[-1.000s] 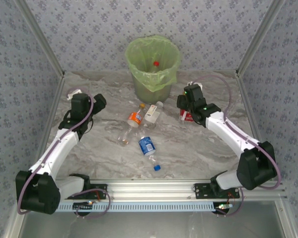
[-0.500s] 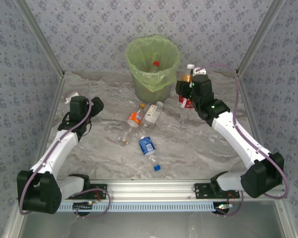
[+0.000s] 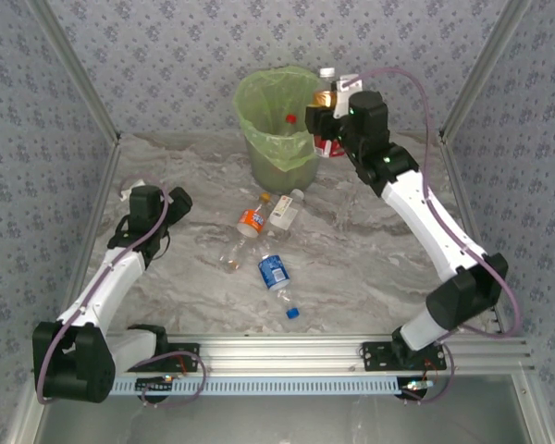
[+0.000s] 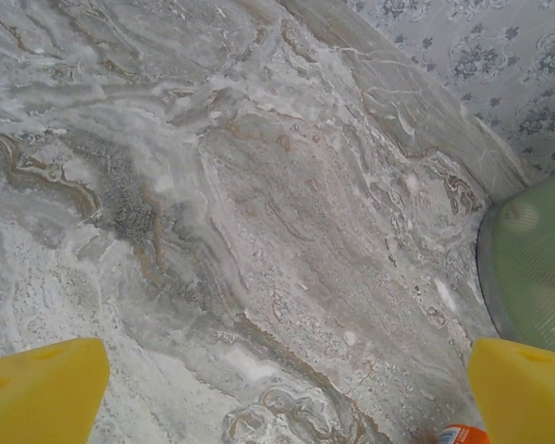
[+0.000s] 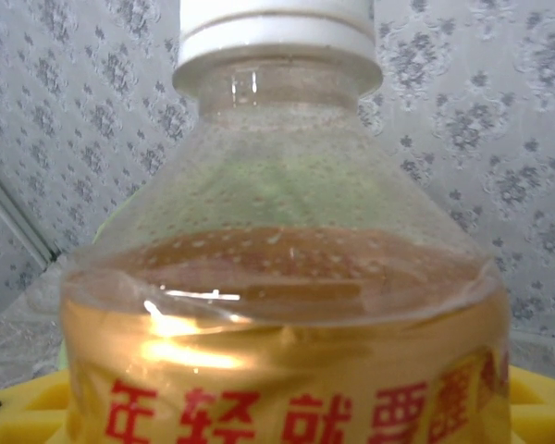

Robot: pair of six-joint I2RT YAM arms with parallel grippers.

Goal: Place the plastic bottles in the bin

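The bottle hangs at the bin's rim. My right gripper will next carry it outward over the bin's opening (image 3: 287, 104) beside the gripper and release it.
The bin (image 3: 284, 120), lined with a light-green bag, stands at the back of the table with a red-capped bottle (image 3: 290, 118) inside. My right gripper (image 3: 322, 120) is shut on a white-capped plastic bottle (image 3: 328, 145) with amber liquid and a red-lettered label, held upright in the air at the bin's right rim. The right wrist view has this bottle (image 5: 287, 277) close up between the yellow fingers (image 5: 18, 407). On the table lie an orange-label bottle (image 3: 252, 218), a white-label bottle (image 3: 284, 211), a crushed clear bottle (image 3: 229, 255) and a blue-label bottle (image 3: 275, 272). My left gripper (image 3: 178, 202) is open over bare table.
The left wrist view looks down on marble table between wide yellow fingers (image 4: 42, 388), with the bin's side (image 4: 532, 268) at the right edge and a bit of the orange-label bottle (image 4: 461, 435) at the bottom. Patterned walls close in the table on three sides.
My right arm has carried the held bottle up and leftwards to the bin's rim. The left arm has drawn back slightly.
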